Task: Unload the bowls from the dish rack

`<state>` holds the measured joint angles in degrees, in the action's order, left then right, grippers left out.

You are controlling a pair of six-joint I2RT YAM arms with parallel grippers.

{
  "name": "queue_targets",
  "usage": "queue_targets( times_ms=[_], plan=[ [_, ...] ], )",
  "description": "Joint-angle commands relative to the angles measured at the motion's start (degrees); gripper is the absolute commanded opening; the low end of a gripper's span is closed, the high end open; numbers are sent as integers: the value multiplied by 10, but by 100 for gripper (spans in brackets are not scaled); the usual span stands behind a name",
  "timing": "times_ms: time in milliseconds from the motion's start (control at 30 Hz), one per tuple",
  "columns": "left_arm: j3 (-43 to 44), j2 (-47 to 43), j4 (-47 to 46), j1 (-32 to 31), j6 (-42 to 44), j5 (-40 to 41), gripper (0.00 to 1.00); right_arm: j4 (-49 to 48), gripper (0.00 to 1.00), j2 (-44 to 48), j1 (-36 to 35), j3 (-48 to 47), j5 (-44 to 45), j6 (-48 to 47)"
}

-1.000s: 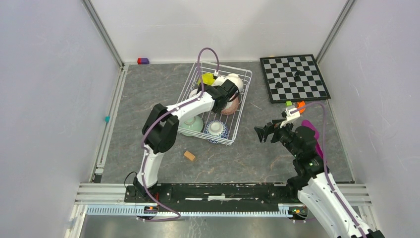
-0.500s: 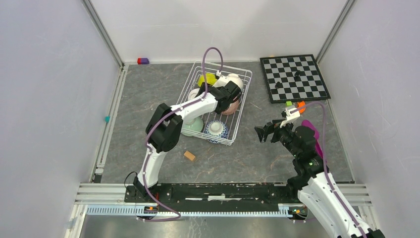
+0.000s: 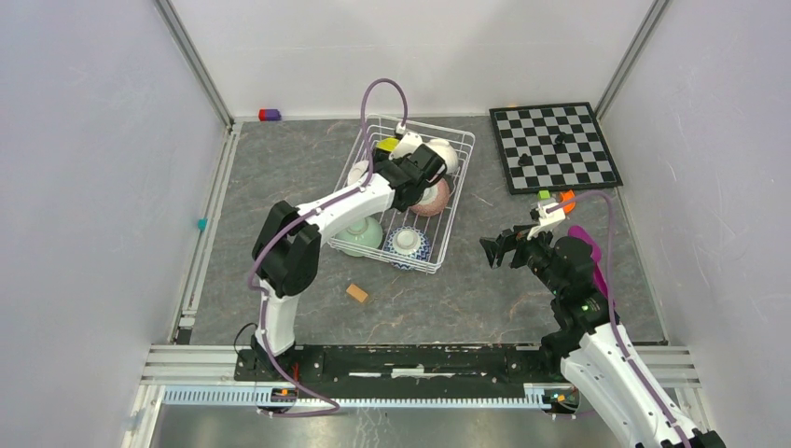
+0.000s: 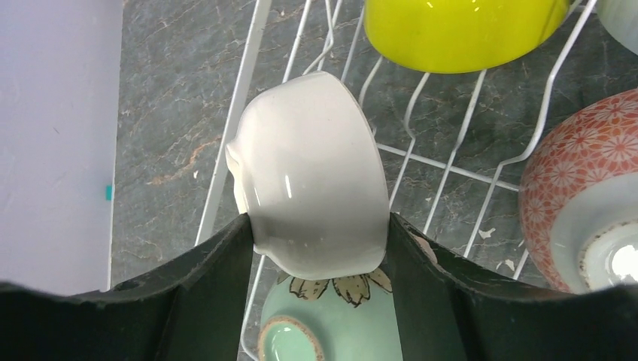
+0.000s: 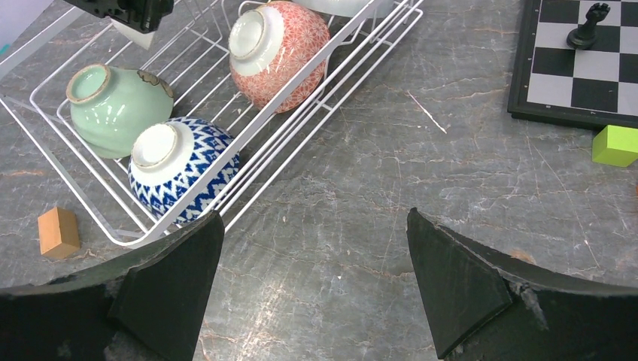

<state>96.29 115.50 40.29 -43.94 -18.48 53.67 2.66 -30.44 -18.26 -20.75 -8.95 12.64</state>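
My left gripper moves up, to the left in the top view and down next to release the second white bowl on the bare tabletop beside the rack.
The white wire dish rack holds a yellow-green bowl, a white bowl, a speckled pink bowl, a pale green bowl and a blue-and-white bowl. My left gripper is inside the rack, shut on the second white bowl, which hangs on its side above the pale green bowl. The yellow-green bowl and the pink bowl lie beyond. My right gripper is open and empty over the tabletop right of the rack.
A chessboard with a few black pieces lies at the back right. A small wooden block lies in front of the rack. A green block and an orange one lie near my right gripper. A red-purple block is at the back wall.
My left arm has lifted slightly, carrying the white bowl between its fingers. The right arm has not moved.
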Motion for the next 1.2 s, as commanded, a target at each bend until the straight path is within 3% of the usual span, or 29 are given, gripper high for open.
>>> queue_targets(
  times_ms=[0, 500, 767, 967, 1167],
  plan=[
    [-13, -56, -28, 6, 21, 37, 59, -19, 98, 5, -1, -16, 3, 3],
    [-45, -140, -26, 16, -20, -7, 54, -8, 98, 14, -1, -21, 6, 2],
    [-166, -299, -119, 122, -86, -294, 53, -8, 98, 13, -1, -25, 3, 3],
    [-308, -410, -242, 307, -198, -614, 55, -12, 98, 9, -1, -26, -1, 4],
    [-418, -461, -349, 447, -301, -768, 54, -16, 98, 13, -1, -22, -1, 8]
  ],
)
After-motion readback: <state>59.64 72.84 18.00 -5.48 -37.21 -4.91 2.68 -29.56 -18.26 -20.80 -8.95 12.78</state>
